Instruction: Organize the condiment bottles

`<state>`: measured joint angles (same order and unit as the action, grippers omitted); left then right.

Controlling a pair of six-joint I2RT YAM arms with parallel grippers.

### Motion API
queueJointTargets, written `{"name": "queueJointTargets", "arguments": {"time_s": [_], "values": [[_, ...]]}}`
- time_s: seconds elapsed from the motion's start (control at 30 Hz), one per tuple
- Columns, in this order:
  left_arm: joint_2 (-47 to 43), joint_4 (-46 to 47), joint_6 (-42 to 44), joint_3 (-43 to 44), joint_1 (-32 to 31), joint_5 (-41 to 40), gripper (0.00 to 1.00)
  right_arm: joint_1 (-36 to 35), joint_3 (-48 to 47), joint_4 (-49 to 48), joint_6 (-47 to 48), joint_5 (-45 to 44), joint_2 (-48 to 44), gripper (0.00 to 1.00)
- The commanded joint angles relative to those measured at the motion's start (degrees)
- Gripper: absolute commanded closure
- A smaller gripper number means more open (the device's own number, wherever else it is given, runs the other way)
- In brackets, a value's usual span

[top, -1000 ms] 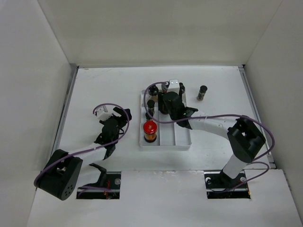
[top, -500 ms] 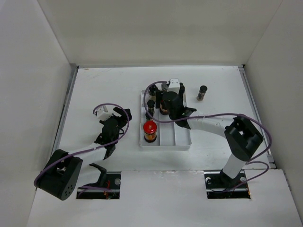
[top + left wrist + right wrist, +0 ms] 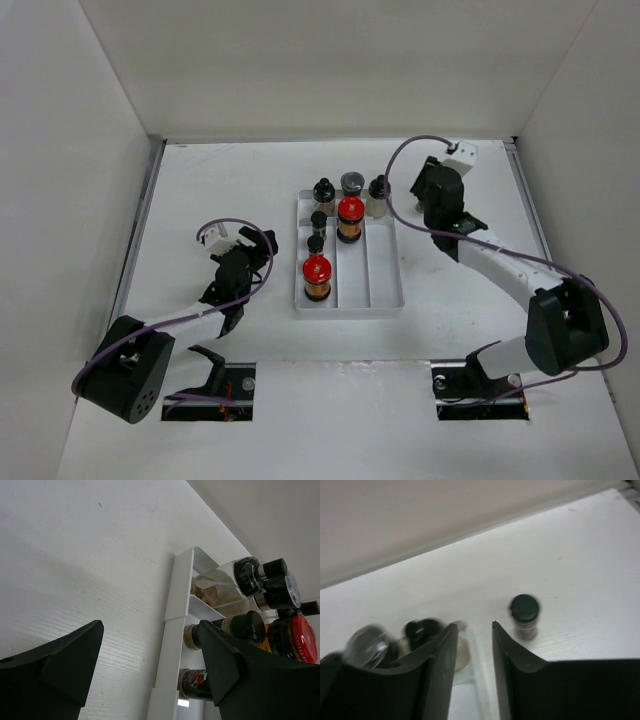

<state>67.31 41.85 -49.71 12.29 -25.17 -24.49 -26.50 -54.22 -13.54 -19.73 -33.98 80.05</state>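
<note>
The robot's right gripper needs to lower next and shift toward the right in its wrist view, onto the cap, because the bottle's black cap (image 3: 524, 608) stands below and beside the robot's fingers.
The white tray (image 3: 385, 290) holds several condiment bottles. A red-capped jar (image 3: 316, 277) stands in its left compartment and another red-capped jar (image 3: 349, 218) in the middle one. Two slim vials (image 3: 317, 231) stand in the left compartment. A black-capped shaker (image 3: 323, 190), a grey-lidded jar (image 3: 352, 183) and another black-capped shaker (image 3: 378, 193) line the tray's back. One black-capped bottle (image 3: 524, 614) stands on the table right of the tray; my arm hides it in the top view. My right gripper (image 3: 432, 200) (image 3: 474, 625) is open and empty, just left of that bottle. My left gripper (image 3: 250, 255) (image 3: 150, 630) is open and empty, left of the tray.
White walls close the table on the left, back and right. In the left wrist view the tray's near left rim (image 3: 172, 625) lies between my fingers, with the vials (image 3: 245, 626) just behind it. The arm bases sit at the near edge.
My right arm swung from above the tray's middle compartment to the back right, over the loose bottle. A red-capped jar now shows standing in the middle compartment. The left arm has not moved.
</note>
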Motion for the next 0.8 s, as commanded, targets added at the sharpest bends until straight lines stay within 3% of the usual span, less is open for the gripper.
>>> {"name": "queueJointTargets", "arguments": {"time_s": [0.0,0.07,0.1,0.23,0.47,0.77], "values": [[-0.2,3.3,0.2,1.7,-0.2,0.5,0.25,6.3,-1.1,1.1,-0.7,2.4,2.4,0.51],[-0.2,3.3,0.3,1.7,-0.2,0.5,0.25,9.9,-3.4,2.3,-0.6,4.3,5.2,0.28],[-0.1,3.3,0.3,1.7,-0.2,0.5,0.25,11.3,-4.7,3.1,-0.5,5.7,6.9,0.21],[0.4,3.3,0.3,1.9,-0.3,0.6,0.25,14.4,-9.7,6.0,-0.1,11.9,13.1,0.14],[1.3,3.3,0.3,2.3,-0.3,1.4,0.24,14.6,-12.0,5.6,0.7,13.6,18.8,0.17],[1.5,3.3,0.1,2.4,-0.1,1.6,0.24,15.1,-15.0,5.5,1.5,13.1,24.0,0.44]]}}
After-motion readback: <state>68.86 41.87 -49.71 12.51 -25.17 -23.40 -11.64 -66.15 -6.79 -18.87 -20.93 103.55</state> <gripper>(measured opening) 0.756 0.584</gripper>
